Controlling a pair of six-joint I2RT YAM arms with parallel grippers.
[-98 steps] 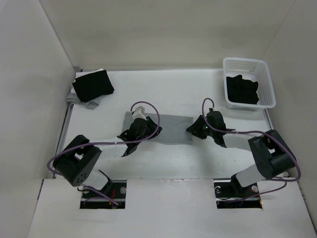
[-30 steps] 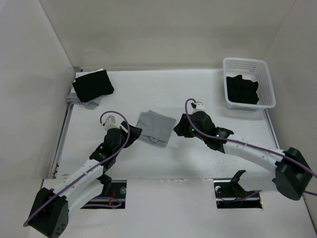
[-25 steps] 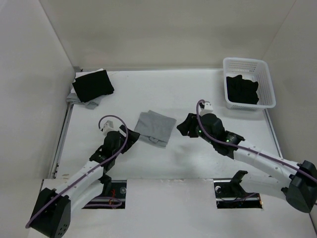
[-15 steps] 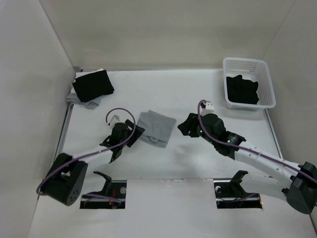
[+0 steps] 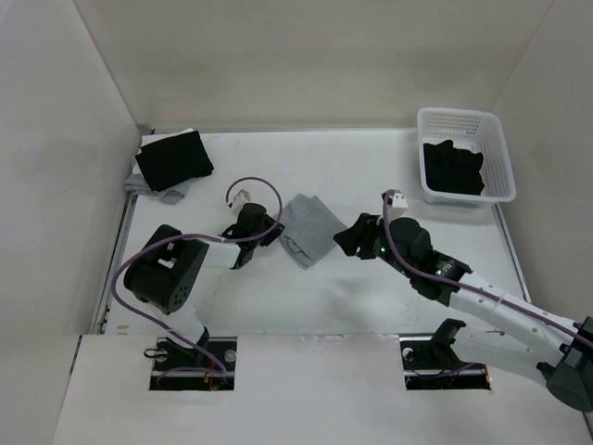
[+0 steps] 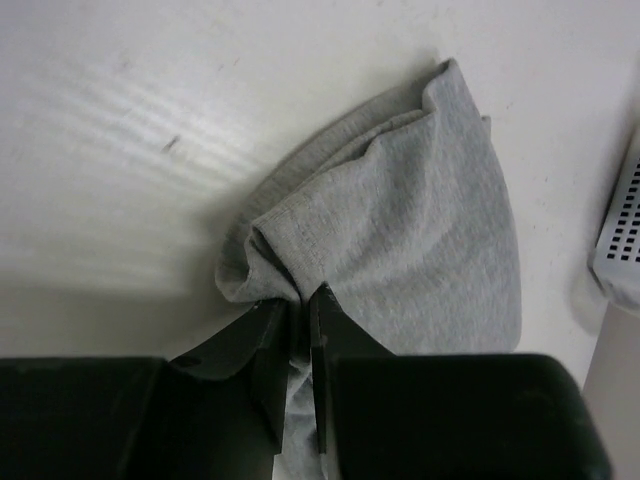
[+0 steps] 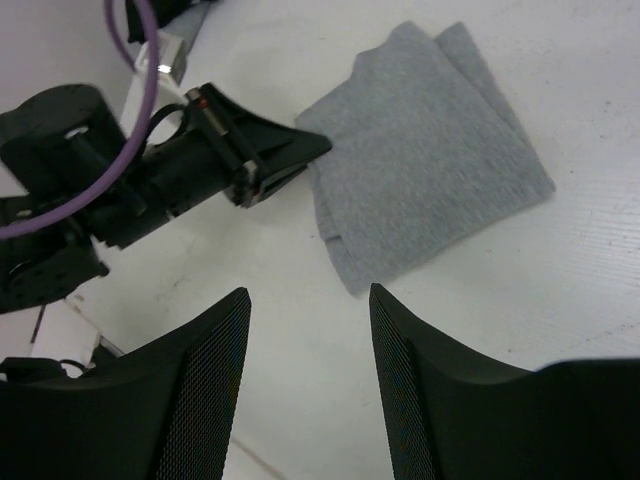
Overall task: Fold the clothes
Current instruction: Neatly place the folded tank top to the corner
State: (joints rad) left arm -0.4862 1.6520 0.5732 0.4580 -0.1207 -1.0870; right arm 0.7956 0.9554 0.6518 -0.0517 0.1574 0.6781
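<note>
My left gripper will lift the grey shirt (image 5: 310, 230) outward and to the left in the top view, and let go of it on top of the black pile, because the shirt is folded.
The clothes I see are a folded light grey shirt (image 5: 310, 230) lying mid-table, black garments (image 5: 454, 167) in the basket, and a black folded pile (image 5: 174, 159) at the back left. My left gripper (image 5: 275, 230) is shut on the grey shirt's left edge. In the left wrist view the shirt (image 6: 420, 230) bunches into a ridge where the left gripper (image 6: 298, 300) pinches it. My right gripper (image 5: 345, 239) is open just right of the shirt, holding nothing. In the right wrist view the right gripper (image 7: 308, 295) hangs over bare table, with the shirt (image 7: 430, 150) ahead.
A white lattice basket (image 5: 498, 148) stands at the back right; its corner shows in the left wrist view (image 6: 620, 230). The black pile rests on a grey and white cloth (image 5: 171, 195) by the left wall. The left arm (image 7: 150, 180) reaches in across the right wrist view.
My left gripper has closed on the shirt's left edge and pushed right. The shirt has shifted right and turned. My right gripper has risen and opened wider.
</note>
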